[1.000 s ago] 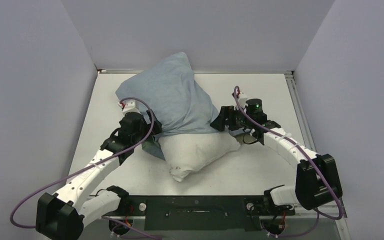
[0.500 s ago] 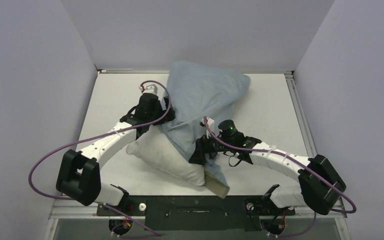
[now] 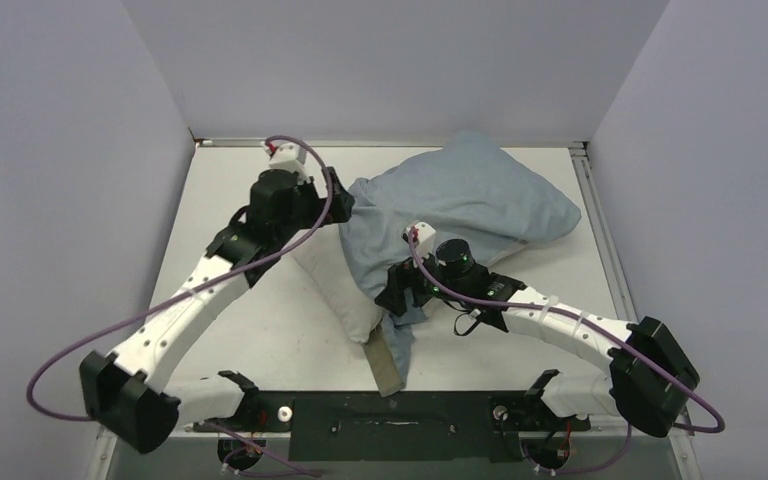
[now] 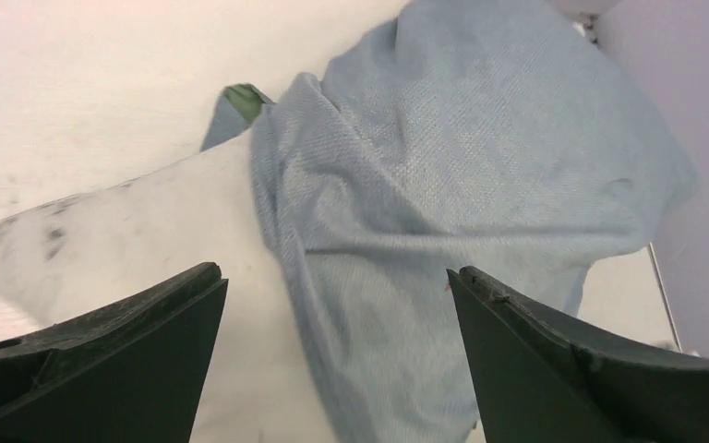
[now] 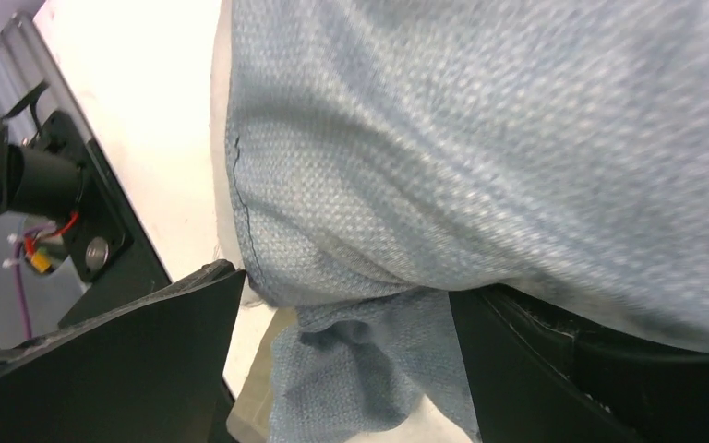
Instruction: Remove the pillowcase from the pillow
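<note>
My left gripper moves back toward the base and down onto the near corner of the off-white pillow (image 3: pixel 335 285) next, because that corner is bare outside the pillowcase (image 3: pixel 480 200).
The dusty-blue pillowcase (image 3: pixel 480 200) lies bulging across the back right of the table, and its loose mouth trails toward the front with a beige band (image 3: pixel 388 365). The off-white pillow (image 3: pixel 335 285) sticks out of it at centre left. My left gripper (image 3: pixel 338 205) hovers open above the seam where the pillow (image 4: pixel 148 221) meets the pillowcase (image 4: pixel 462 157), its jaws wide and nothing between them (image 4: pixel 334 270). My right gripper (image 3: pixel 397 297) is at the lower edge of the bundle. Its jaws stand wide (image 5: pixel 346 281) with a loose fold of pillowcase (image 5: pixel 360 369) hanging between them.
Grey walls close the table (image 3: pixel 230 330) on three sides, with a metal rail (image 3: pixel 600 230) along the right edge. The black base plate (image 3: pixel 390 415) and arm mounts run along the near edge. Purple cables loop off both arms.
The covered bulk of the pillow has swung from back centre to the right. My left arm has moved back and its gripper right; my right gripper came to the front centre.
</note>
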You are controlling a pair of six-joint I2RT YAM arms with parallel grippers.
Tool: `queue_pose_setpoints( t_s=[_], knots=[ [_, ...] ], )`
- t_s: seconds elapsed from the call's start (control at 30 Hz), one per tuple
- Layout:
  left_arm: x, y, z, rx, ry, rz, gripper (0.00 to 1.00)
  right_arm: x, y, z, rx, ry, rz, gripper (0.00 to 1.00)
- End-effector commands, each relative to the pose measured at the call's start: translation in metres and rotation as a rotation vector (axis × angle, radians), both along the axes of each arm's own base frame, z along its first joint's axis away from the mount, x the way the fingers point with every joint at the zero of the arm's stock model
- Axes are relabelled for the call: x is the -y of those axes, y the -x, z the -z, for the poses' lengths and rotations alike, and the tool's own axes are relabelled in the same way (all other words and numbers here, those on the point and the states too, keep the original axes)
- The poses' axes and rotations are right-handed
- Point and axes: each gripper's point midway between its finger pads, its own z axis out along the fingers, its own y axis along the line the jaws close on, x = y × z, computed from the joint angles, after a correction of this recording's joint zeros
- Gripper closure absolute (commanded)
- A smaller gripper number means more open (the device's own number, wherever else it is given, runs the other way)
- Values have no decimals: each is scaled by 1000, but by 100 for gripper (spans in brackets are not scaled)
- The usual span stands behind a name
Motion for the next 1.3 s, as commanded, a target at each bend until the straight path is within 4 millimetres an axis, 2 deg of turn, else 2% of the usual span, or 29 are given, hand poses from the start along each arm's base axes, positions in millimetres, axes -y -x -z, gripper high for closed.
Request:
queue_pose_setpoints(
  t_s=[0.0, 0.17, 0.2, 0.33, 0.47, 0.57, 0.67, 0.9, 1.2, 1.23, 1.27],
  knots=[
    [-48, 38, -30, 106, -39, -79, 4, -13, -41, -40, 156, -63, 105, 17],
    [-45, 79, 0, 35, 18, 11, 4, -24, -48, -38, 176, -26, 127, 20],
    [-41, 88, 14, 3, 31, 42, 4, -25, -48, -35, 176, -13, 126, 20],
    [-19, 117, 41, -49, 108, 155, 4, -30, -47, -29, 169, 18, 126, 21],
    [-13, 133, 71, -82, 97, 151, 4, -28, -49, -27, 172, 38, 155, 21],
    [-18, 136, 94, -118, 107, 106, 4, -27, -50, -25, 170, 45, 164, 21],
    [-17, 136, 108, -116, 148, 92, 4, -26, -52, -23, 171, 60, 178, 21],
    [-5, 129, 128, -118, 177, 111, 4, -22, -56, -19, 192, 92, 222, 23],
    [20, 123, 124, -77, 236, 172, 3, -24, -50, -8, 191, 124, 227, 27],
    [19, 121, 127, -79, 229, 160, 5, -24, -50, -6, 190, 128, 230, 27],
    [17, 120, 130, -83, 219, 151, 14, -24, -50, -4, 190, 132, 233, 27]
  ],
)
